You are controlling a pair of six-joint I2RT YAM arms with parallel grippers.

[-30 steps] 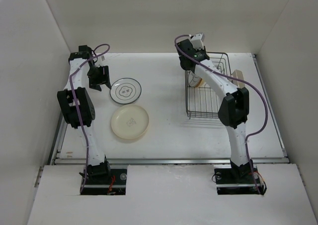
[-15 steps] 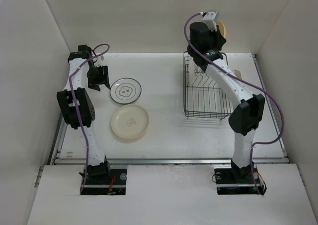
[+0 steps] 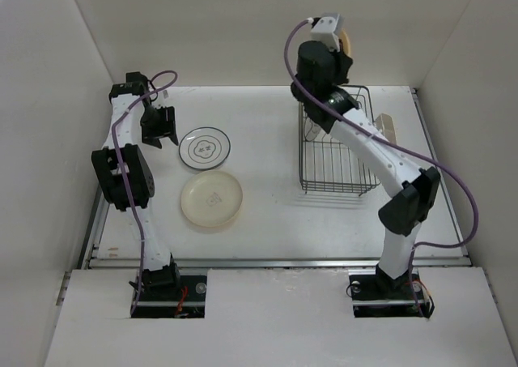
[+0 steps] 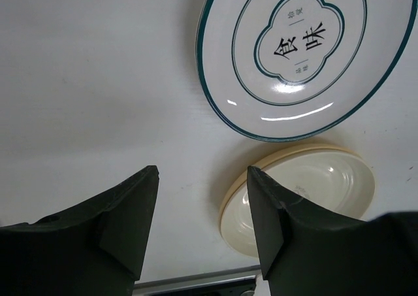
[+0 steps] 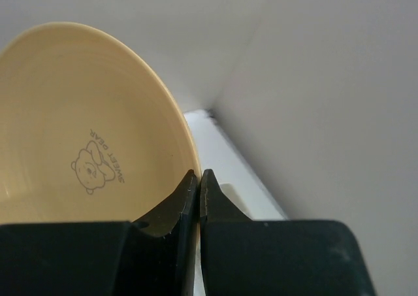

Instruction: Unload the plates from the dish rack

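Another pale yellow plate lies flat and empty. I will next swing my right gripper back, left in the top view, and down over it to release.
My right gripper (image 5: 198, 174) is shut on the rim of a pale yellow plate (image 5: 72, 132) with a small bear print, held high above the dark wire dish rack (image 3: 336, 152). From above that plate (image 3: 349, 40) peeks out behind the raised right wrist. Two plates lie flat on the table at the left: a white one with a dark rim (image 3: 204, 148) (image 4: 307, 54) and a pale yellow one (image 3: 211, 198) (image 4: 320, 191). My left gripper (image 4: 202, 175) (image 3: 161, 129) hangs open and empty just left of the white plate.
A small beige holder (image 3: 387, 125) is clipped to the rack's right side. White walls enclose the table on three sides, and the right wrist is close to the back wall. The table's metal front edge (image 3: 275, 262) runs before the arm bases.
The right arm has risen from the rack with the yellow plate in its grip, then swung slightly left. The left arm has stayed still.
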